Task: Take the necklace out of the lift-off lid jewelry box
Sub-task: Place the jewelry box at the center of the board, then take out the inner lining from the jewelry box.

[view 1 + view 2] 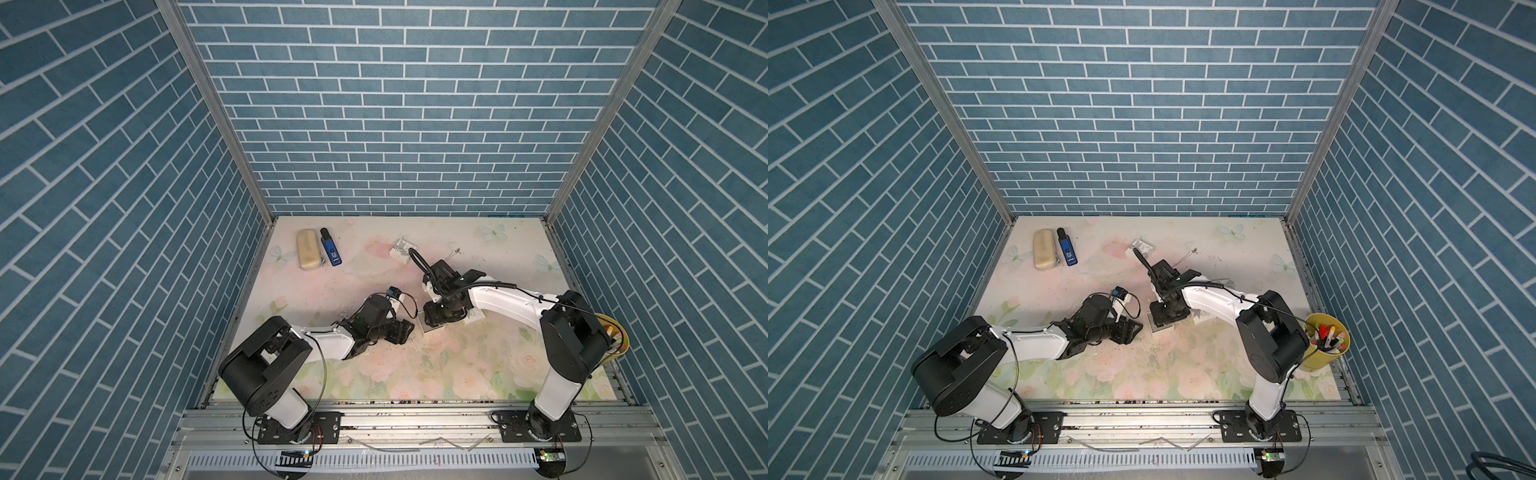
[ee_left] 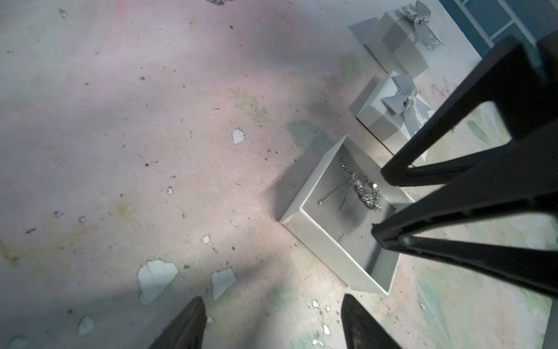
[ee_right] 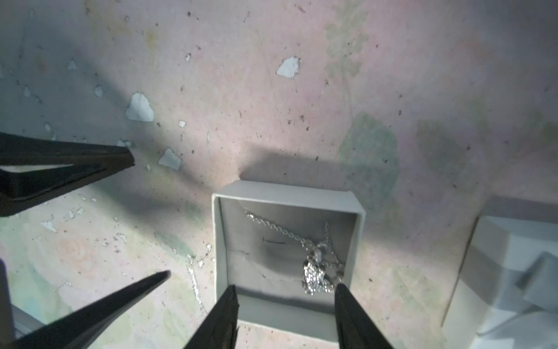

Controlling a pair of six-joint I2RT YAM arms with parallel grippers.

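Note:
My right gripper goes down into the box next, onto the middle of the inner lining, since the box's sides leave only the top open.
The lidless white jewelry box [image 3: 357, 241] sits on the floral mat with the silver necklace [image 3: 315, 273] bunched in one corner of its grey lining. My right gripper [image 3: 287, 290] hangs over the box, open, its fingertips [image 2: 392, 178] spanning the box's width with nothing between them. The necklace [image 2: 363, 192] lies just beside one fingertip. In both top views only an edge of the box [image 1: 430, 329] [image 1: 1160, 328] shows under the right gripper [image 1: 440, 313]. My left gripper [image 2: 273, 302] is open and empty over bare mat, a short way left of the box [image 2: 329, 241].
Two white boxes with grey bows [image 2: 389, 114] [image 2: 395, 45] stand just beyond the open box. A third bow box [image 1: 401, 249] and a loose chain [image 1: 451, 254] lie further back. A beige case [image 1: 308, 249], a blue device [image 1: 331, 247] and a yellow pen cup [image 1: 1325, 340] are around.

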